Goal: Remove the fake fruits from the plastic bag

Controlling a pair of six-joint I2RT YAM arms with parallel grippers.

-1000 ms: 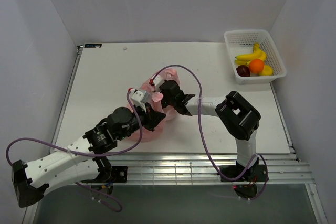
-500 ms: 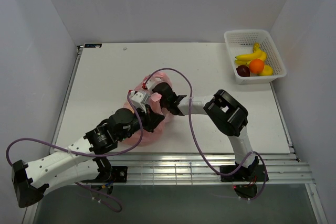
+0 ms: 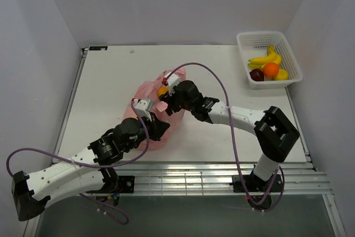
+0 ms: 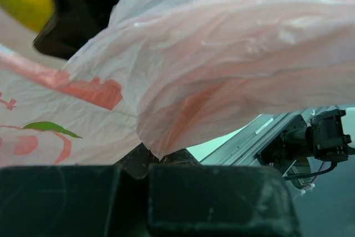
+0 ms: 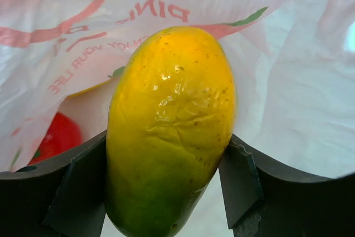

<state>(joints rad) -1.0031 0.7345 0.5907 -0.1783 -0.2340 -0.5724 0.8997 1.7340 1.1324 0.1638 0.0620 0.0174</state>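
Note:
Next, my right gripper needs to move up and over the basket's bananas to release the fruit, since the basket stands outward and to its right in the top view.
The pink plastic bag (image 3: 145, 89) lies crumpled at the table's middle. My left gripper (image 3: 157, 128) is shut on its near edge, and in the left wrist view the bag's film (image 4: 222, 54) runs down into the shut fingers (image 4: 211, 198). My right gripper (image 3: 166, 96) is at the bag's mouth, shut on a yellow-green fake fruit (image 5: 169, 131) that is pinched between both pads. That fruit (image 3: 162, 91) shows as a yellow spot from above. A red fruit (image 5: 58, 137) lies deeper inside the bag (image 5: 288, 81).
A white lattice basket (image 3: 244, 40) stands at the back right corner, holding a banana bunch (image 3: 265, 58), an orange fruit (image 3: 270, 69) and a dark purple one (image 3: 256, 74). Grey walls close in both sides. A metal rail runs along the near edge.
My right gripper, open and deep in the bag a second ago, has closed on the yellow-green fruit and drawn back to the bag's mouth. Its elbow swung right. The left grip held.

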